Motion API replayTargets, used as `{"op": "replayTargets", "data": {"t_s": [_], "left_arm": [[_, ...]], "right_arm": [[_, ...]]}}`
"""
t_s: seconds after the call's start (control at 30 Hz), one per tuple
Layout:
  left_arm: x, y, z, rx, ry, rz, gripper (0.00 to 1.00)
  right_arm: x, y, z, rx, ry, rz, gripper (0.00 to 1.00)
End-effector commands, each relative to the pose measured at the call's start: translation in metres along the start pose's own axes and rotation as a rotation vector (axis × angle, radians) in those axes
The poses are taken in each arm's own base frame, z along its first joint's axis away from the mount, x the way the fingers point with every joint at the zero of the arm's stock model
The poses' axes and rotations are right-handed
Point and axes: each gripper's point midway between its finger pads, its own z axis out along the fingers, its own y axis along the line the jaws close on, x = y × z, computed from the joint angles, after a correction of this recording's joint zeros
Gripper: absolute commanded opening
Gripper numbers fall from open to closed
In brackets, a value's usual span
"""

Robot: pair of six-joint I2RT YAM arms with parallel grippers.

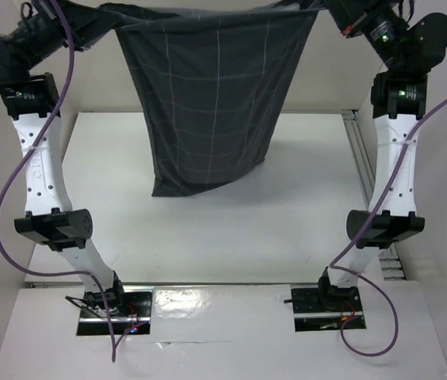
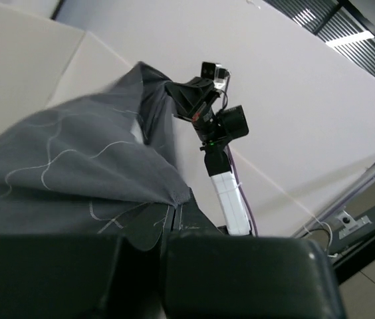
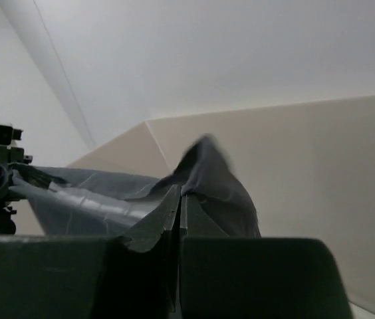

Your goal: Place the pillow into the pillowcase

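I will lift my left gripper and pull it to the left in the top view. Then I will let go of the pinched pillowcase corner, because the pillowcase hangs below my gripper.
The dark grey pillowcase with a thin light grid hangs in the air like a curtain, its lower edge just above the white table. My left gripper is shut on its top left corner and my right gripper is shut on its top right corner. In the left wrist view the left gripper pinches a fold of the pillowcase. The right wrist view shows the right gripper clamped on the pillowcase, which bunches over the fingertips. The pillow is out of view.
Both arms stand raised high, the left arm along the left side and the right arm along the right. An aluminium rail runs along the table's right edge. Pale walls enclose the back and sides.
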Motion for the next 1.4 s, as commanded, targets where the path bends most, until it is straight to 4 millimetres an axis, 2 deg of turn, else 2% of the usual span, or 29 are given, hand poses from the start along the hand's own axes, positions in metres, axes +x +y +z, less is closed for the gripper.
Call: {"op": "replayTargets", "data": {"t_s": [0.0, 0.07, 0.13, 0.17, 0.2, 0.23, 0.3, 0.33, 0.4, 0.43, 0.47, 0.5, 0.53, 0.57, 0.6, 0.63, 0.67, 0.7, 0.77, 0.83, 0.87, 0.9, 0.93, 1.07, 1.13, 1.17, 1.27, 1.3, 1.37], "left_arm": [[-0.022, -0.084, -0.013, 0.086, -0.11, 0.187, 0.0], [-0.02, -0.093, -0.016, 0.091, -0.122, 0.228, 0.0], [-0.012, -0.077, -0.017, 0.048, -0.114, 0.193, 0.0], [-0.008, -0.068, -0.017, 0.04, -0.111, 0.196, 0.0], [-0.002, -0.038, -0.019, 0.009, -0.1, 0.125, 0.0], [0.004, -0.033, -0.018, 0.017, -0.092, 0.113, 0.0], [0.011, -0.023, -0.018, 0.011, -0.073, 0.085, 0.0], [0.01, -0.014, -0.018, 0.0, -0.074, 0.074, 0.0], [0.001, -0.02, -0.013, 0.017, -0.064, 0.091, 0.0], [-0.003, -0.028, -0.01, 0.032, -0.062, 0.1, 0.0], [-0.015, -0.052, -0.008, 0.072, -0.064, 0.16, 0.0], [-0.023, -0.065, -0.009, 0.087, -0.082, 0.188, 0.0], [-0.03, -0.075, -0.013, 0.093, -0.106, 0.197, 0.0], [-0.034, -0.089, -0.018, 0.118, -0.13, 0.235, 0.0], [-0.041, -0.101, -0.024, 0.141, -0.17, 0.214, 0.0], [-0.044, -0.111, -0.034, 0.12, -0.205, 0.232, 0.0], [-0.042, -0.118, -0.037, 0.112, -0.221, 0.254, 0.0], [-0.044, -0.114, -0.039, 0.071, -0.239, 0.291, 0.0], [-0.039, -0.129, -0.037, 0.052, -0.245, 0.333, 0.0], [-0.038, -0.136, -0.038, 0.061, -0.244, 0.323, 0.0], [-0.039, -0.135, -0.038, 0.071, -0.241, 0.315, 0.0], [-0.041, -0.125, -0.039, 0.071, -0.231, 0.287, 0.0], [-0.04, -0.129, -0.039, 0.076, -0.229, 0.296, 0.0], [-0.047, -0.106, -0.04, 0.039, -0.233, 0.258, 0.0], [-0.046, -0.1, -0.041, 0.036, -0.225, 0.245, 0.0], [-0.049, -0.093, -0.042, 0.03, -0.227, 0.235, 0.0], [-0.054, -0.083, -0.042, 0.012, -0.233, 0.237, 0.0], [-0.057, -0.075, -0.043, 0.001, -0.237, 0.226, 0.0], [-0.061, -0.07, -0.045, -0.009, -0.243, 0.227, 0.0]], "right_arm": [[-0.094, 0.076, -0.033, -0.108, -0.227, -0.159, 0.0], [-0.097, 0.079, -0.04, -0.128, -0.24, -0.151, 0.0], [-0.079, 0.064, -0.036, -0.106, -0.196, -0.121, 0.0], [-0.065, 0.05, -0.03, -0.081, -0.167, -0.132, 0.0], [-0.046, 0.045, -0.025, -0.071, -0.124, -0.097, 0.0], [-0.016, 0.013, -0.019, -0.018, -0.064, -0.046, 0.0], [0.006, -0.002, -0.019, 0.02, -0.03, -0.028, 0.0], [0.017, -0.016, -0.02, 0.049, -0.015, -0.004, 0.0], [0.008, -0.01, -0.017, 0.028, -0.035, -0.026, 0.0], [-0.015, 0.01, -0.013, -0.005, -0.067, -0.061, 0.0], [-0.027, 0.003, -0.01, 0.004, -0.085, -0.071, 0.0], [-0.047, 0.015, -0.013, -0.01, -0.117, -0.091, 0.0], [-0.087, 0.057, -0.024, -0.078, -0.202, -0.167, 0.0], [-0.104, 0.072, -0.033, -0.104, -0.243, -0.186, 0.0], [-0.123, 0.073, -0.046, -0.103, -0.285, -0.167, 0.0], [-0.139, 0.099, -0.06, -0.156, -0.345, -0.217, 0.0], [-0.149, 0.106, -0.068, -0.157, -0.385, -0.226, 0.0], [-0.155, 0.12, -0.076, -0.165, -0.41, -0.245, 0.0], [-0.157, 0.117, -0.077, -0.16, -0.414, -0.255, 0.0], [-0.156, 0.122, -0.078, -0.175, -0.405, -0.236, 0.0], [-0.154, 0.115, -0.075, -0.168, -0.401, -0.228, 0.0], [-0.153, 0.118, -0.076, -0.181, -0.392, -0.227, 0.0], [-0.152, 0.117, -0.075, -0.186, -0.392, -0.217, 0.0], [-0.146, 0.103, -0.072, -0.169, -0.374, -0.199, 0.0], [-0.144, 0.103, -0.072, -0.173, -0.364, -0.2, 0.0], [-0.142, 0.092, -0.069, -0.159, -0.357, -0.186, 0.0], [-0.132, 0.076, -0.059, -0.155, -0.339, -0.152, 0.0], [-0.13, 0.078, -0.057, -0.163, -0.336, -0.145, 0.0], [-0.12, 0.062, -0.047, -0.16, -0.318, -0.108, 0.0]]}}
